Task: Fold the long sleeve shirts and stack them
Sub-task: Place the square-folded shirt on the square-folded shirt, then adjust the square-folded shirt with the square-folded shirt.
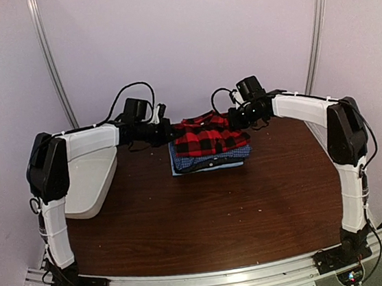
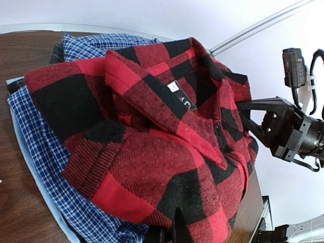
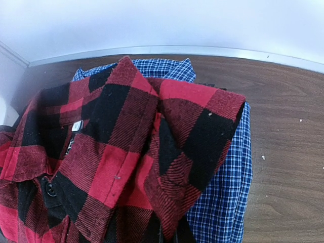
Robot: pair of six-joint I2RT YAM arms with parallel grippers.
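Note:
I need to lower my left gripper next toward the check shirt's tub-side edge (image 1: 175, 157) (image 2: 96, 218) and let go of the plaid cloth there, because a piece of the check shirt is still uncovered beside it.
The red-and-black plaid long sleeve shirt (image 1: 207, 135) lies folded and a little rumpled on top of the folded blue-and-white check shirt (image 1: 212, 158) at the table's far middle. My left gripper (image 1: 168, 133) is at the plaid shirt's left edge, and my right gripper (image 1: 232, 120) is at its right edge. Both are shut, pinching plaid cloth. In the left wrist view the plaid shirt (image 2: 152, 131) fills the frame over the check shirt (image 2: 40, 152), and the fingertips (image 2: 174, 230) are buried in cloth. The right wrist view shows the plaid shirt (image 3: 126, 147), the check shirt (image 3: 228, 192) and my gripper (image 3: 169, 235).
A white plastic tub (image 1: 88, 182) sits at the table's left side, under the left arm. The brown table (image 1: 206, 217) stretches out in front of the stack. A white back wall stands close behind the shirts.

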